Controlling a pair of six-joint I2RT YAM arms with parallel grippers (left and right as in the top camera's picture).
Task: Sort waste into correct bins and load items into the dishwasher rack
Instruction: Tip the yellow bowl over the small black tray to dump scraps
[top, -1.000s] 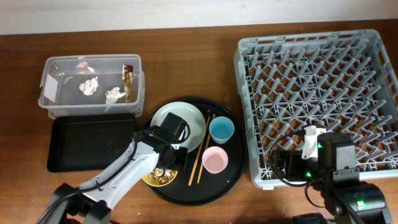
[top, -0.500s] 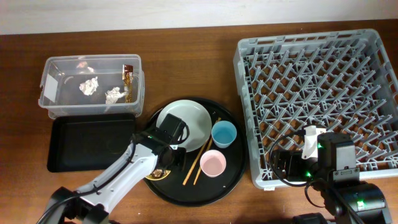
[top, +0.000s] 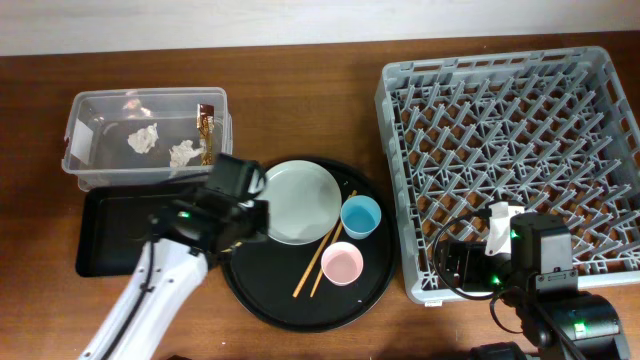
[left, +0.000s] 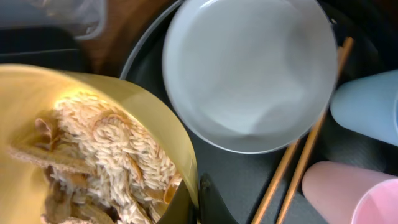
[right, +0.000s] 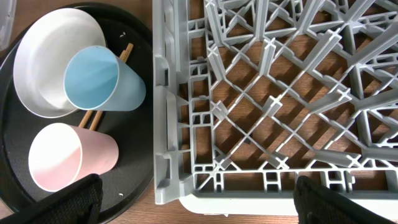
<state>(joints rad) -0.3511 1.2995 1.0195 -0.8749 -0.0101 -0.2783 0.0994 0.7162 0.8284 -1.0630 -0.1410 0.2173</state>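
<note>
My left gripper has the bowl, and the bowl's leftovers must come out first. I need to tilt my left gripper over the shallow black tray (top: 120, 245), then carry the bowl onto the grey-green plate (top: 300, 200) and let go.
My left gripper (left: 196, 200) is shut on the rim of the small yellow bowl (left: 124, 99), which holds beige-brown food leftovers (left: 93, 155). In the overhead view the left gripper (top: 235, 200) hangs over the left edge of the round tray, next to the shallow black tray (top: 120, 245), and hides the bowl. The grey-green plate (top: 300, 200), blue cup (top: 360, 215), pink cup (top: 343, 262) and chopsticks (top: 322, 250) lie on the round tray. The clear tub (top: 90, 120) holds tissue scraps (top: 143, 138) and the wrapper (top: 207, 125). My right gripper (right: 196, 208) is open at the front left corner of the rack (top: 500, 150).
The large round black tray (top: 290, 300) sits between the bins and the rack. The right arm (top: 530, 260) overlaps the rack's front edge. The brown table edge runs along the back.
My left gripper has lifted the yellow bowl off the round tray and carried it up and left towards the black tray. The plate, cups and chopsticks shifted slightly. The right arm has not moved.
</note>
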